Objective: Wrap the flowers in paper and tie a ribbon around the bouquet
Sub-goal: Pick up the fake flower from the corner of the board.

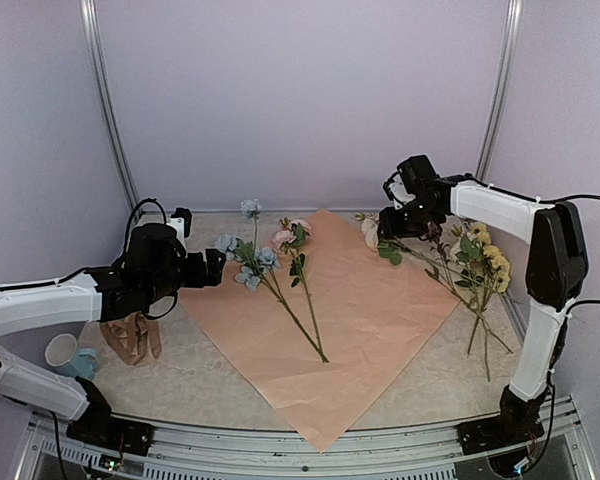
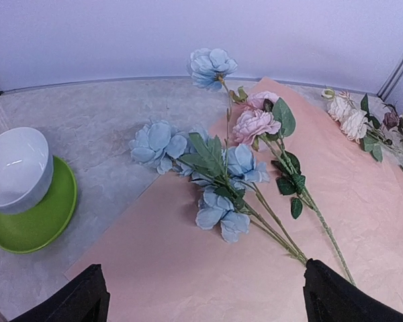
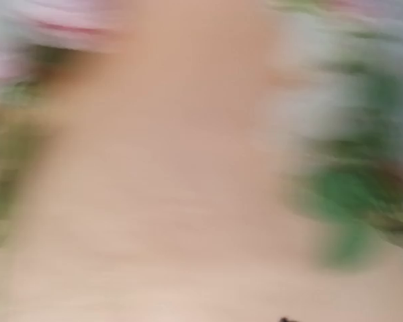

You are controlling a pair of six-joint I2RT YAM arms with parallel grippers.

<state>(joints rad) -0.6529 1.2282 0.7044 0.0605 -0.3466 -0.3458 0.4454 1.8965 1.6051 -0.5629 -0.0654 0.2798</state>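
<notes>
The right gripper moves down past the white blooms onto the stem by their green leaves next, since bare paper still fills the wrist view's middle.
The beige paper lies flat as a diamond in the middle of the table. Across its upper left lie flowers: blue blooms and a pink one, with long green stems running toward the centre. More flowers, white and yellow, lie off the paper's right corner. A crumpled tan ribbon sits at the near left. My left gripper stands open beside the blue blooms, its fingers wide apart over the paper. My right gripper hovers by the white blooms; its wrist view is all blur.
A white bowl rests on a green plate to the left of the paper. A light blue cup stands near the ribbon at the front left. Pale walls close in the table at the back and sides.
</notes>
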